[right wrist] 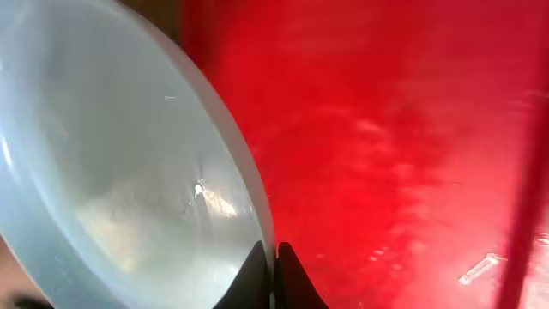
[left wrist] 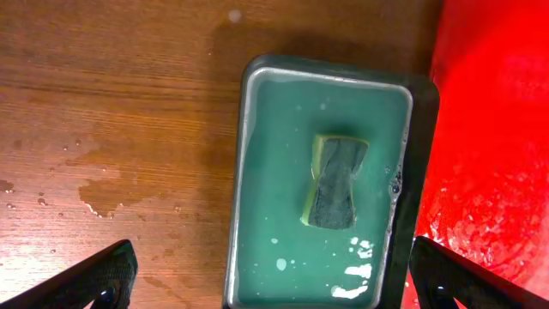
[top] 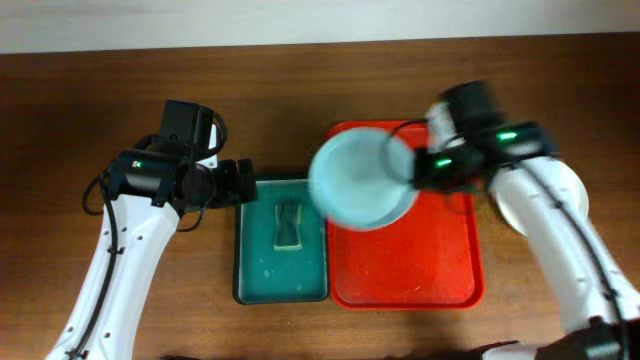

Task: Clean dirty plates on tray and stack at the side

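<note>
Next, my right gripper moves to the right in the overhead view, then down, and releases the plate onto the white plates, as they lie beside the tray.
My right gripper point(top: 418, 170) is shut on the rim of a pale mint plate point(top: 360, 180) and holds it raised and tilted above the left part of the red tray point(top: 450, 270). In the right wrist view the fingers point(right wrist: 274, 266) pinch the plate's edge point(right wrist: 129, 172) over the wet red tray point(right wrist: 403, 146). White plates point(top: 572, 192) lie on the table right of the tray, partly hidden by my right arm. My left gripper point(top: 240, 182) is open and empty above the far end of the dark green tray point(left wrist: 257, 172).
The dark green tray point(top: 245, 250) holds teal water and a sponge point(top: 289, 225) left of the red tray. The sponge point(left wrist: 334, 180) shows in the left wrist view. Water drops mark the wood table point(left wrist: 94, 189).
</note>
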Motion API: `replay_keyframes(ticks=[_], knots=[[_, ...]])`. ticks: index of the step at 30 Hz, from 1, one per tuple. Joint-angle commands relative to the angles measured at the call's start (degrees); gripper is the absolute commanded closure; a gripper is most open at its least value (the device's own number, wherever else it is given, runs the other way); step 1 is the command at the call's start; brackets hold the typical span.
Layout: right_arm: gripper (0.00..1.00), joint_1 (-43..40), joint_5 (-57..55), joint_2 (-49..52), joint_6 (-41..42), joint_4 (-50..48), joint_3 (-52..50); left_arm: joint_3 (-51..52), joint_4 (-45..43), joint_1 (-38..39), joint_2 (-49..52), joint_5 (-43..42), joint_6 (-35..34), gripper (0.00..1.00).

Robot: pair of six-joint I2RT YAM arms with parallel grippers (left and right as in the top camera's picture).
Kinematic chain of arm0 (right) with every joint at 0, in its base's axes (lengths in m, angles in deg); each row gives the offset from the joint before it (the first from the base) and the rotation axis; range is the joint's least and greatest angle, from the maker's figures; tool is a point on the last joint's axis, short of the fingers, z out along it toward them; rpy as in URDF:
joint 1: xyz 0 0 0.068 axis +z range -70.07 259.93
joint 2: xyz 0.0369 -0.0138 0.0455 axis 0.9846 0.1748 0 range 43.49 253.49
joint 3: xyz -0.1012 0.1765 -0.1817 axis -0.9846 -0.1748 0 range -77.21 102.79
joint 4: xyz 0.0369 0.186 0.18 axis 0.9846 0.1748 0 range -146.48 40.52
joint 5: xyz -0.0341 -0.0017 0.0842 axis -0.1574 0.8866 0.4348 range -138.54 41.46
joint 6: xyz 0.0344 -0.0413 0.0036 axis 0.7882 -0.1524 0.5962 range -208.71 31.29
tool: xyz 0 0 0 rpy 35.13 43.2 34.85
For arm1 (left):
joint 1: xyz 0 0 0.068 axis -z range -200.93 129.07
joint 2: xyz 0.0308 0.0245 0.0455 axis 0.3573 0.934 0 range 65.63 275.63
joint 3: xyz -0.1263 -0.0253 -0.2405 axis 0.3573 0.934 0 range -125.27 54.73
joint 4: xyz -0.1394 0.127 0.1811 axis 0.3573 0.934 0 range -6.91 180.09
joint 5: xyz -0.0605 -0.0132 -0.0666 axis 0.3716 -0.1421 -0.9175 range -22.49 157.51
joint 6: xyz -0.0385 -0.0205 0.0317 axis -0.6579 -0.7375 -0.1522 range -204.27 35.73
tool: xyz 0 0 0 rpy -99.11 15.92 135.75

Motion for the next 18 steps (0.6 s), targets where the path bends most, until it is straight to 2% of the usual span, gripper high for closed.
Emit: replay_keyframes(ticks=[1,5,9,13,18], knots=[[0.96,-15.89,3.15,-2.21,3.61,0.92,1.20,-0.76,0.07,-0.15,-0.44,0.81,0.22,0.01],[0.96,-34.80,2.21,1.44,3.58,1.14,0.37,-0.76,0.09,-0.15,-0.44,0.81,0.22,0.01],[0.96,-45.83,-0.68,7.56,3.61,1.36,0.33,-0.76,0.07,-0.15,-0.44,0.81,0.22,0.01],[0.96,-50.58,-7.56,13.77,3.58,1.38,0.33,-0.76,0.07,-0.15,-0.44,0.81,0.22,0.01],[0.96,-51.17,-8.52,20.04,4.50,0.26,0.33,-0.76,0.07,-0.15,-0.44,0.81,0.22,0.01]])
